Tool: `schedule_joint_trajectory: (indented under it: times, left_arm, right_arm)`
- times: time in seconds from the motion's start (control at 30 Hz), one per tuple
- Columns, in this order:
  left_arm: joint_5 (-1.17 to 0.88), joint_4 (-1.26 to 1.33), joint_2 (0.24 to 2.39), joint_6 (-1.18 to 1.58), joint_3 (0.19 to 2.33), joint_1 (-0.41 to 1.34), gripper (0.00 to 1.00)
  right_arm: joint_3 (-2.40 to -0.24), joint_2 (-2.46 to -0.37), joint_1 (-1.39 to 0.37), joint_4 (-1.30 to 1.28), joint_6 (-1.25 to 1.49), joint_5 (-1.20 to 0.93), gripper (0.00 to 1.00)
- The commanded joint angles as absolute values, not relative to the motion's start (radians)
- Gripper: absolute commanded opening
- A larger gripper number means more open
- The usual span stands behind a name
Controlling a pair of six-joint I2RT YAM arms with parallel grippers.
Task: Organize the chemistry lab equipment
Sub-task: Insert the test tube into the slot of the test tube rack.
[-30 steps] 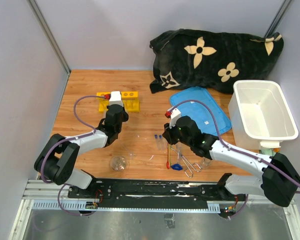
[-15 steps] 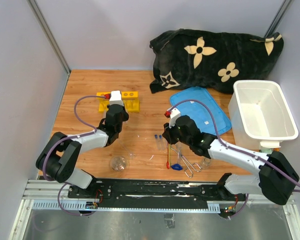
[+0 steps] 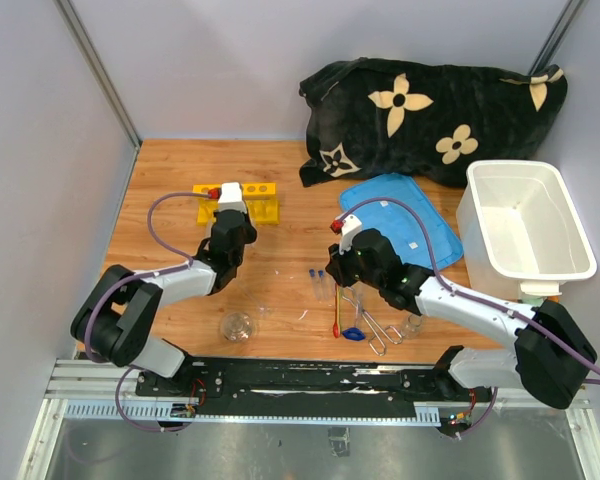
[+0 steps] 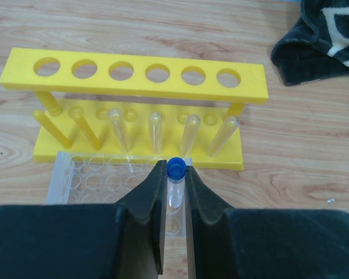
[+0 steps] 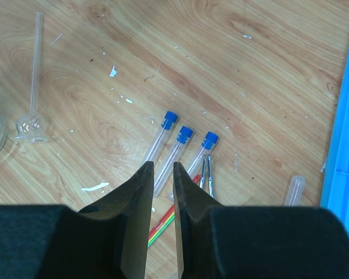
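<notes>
To seat the tube in an end hole (image 4: 173,220) of the clear tray, my left gripper should lower and move slightly back first.
My left gripper (image 4: 175,174) is shut on a clear test tube (image 4: 175,185) with a blue cap, held upright just in front of the yellow holed tube rack (image 4: 139,75), above a clear holed tray (image 4: 96,181). In the top view the left gripper (image 3: 230,215) hangs at the rack (image 3: 255,190). My right gripper (image 5: 163,165) hovers open by a narrow gap, with nothing in it, over three blue-capped test tubes (image 5: 175,152) lying side by side. Metal tongs (image 5: 206,171) and a thin striped rod with a red end (image 5: 163,228) lie beside them.
A long-stemmed glass funnel (image 5: 34,87) lies left of the tubes and a round flask (image 3: 238,326) stands near the front edge. An uncapped tube (image 5: 294,190) lies by the blue lid (image 3: 400,220). The white tub (image 3: 528,228) stands at right and the black cloth (image 3: 430,110) behind.
</notes>
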State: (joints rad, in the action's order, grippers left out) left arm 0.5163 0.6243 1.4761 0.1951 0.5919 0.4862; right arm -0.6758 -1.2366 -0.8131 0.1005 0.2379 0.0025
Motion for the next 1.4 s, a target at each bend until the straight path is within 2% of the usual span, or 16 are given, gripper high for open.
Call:
schedule_joint_trajectory:
  times: [0.0, 0.23, 1.07, 1.13, 1.3, 1.37]
  left_arm:
    - [0.518, 0.597, 1.418, 0.213, 0.556, 0.481, 0.00]
    - [0.529, 0.582, 1.372, 0.224, 0.524, 0.481, 0.00]
    - [0.509, 0.644, 1.450, 0.224, 0.525, 0.482, 0.00]
    - [0.509, 0.644, 1.448, 0.225, 0.525, 0.482, 0.04]
    - [0.500, 0.641, 1.441, 0.225, 0.523, 0.482, 0.29]
    - [0.501, 0.640, 1.433, 0.232, 0.521, 0.482, 0.35]
  right_arm:
    - [-0.686, -1.242, -0.799, 0.123, 0.238, -0.009, 0.21]
    - [-0.684, -1.242, -0.797, 0.126, 0.245, -0.017, 0.21]
    - [-0.681, -1.252, -0.776, 0.132, 0.247, -0.028, 0.21]
    - [-0.682, -1.252, -0.775, 0.132, 0.247, -0.029, 0.21]
    - [-0.682, -1.251, -0.775, 0.130, 0.246, -0.029, 0.21]
    - [-0.682, -1.250, -0.774, 0.129, 0.246, -0.029, 0.21]
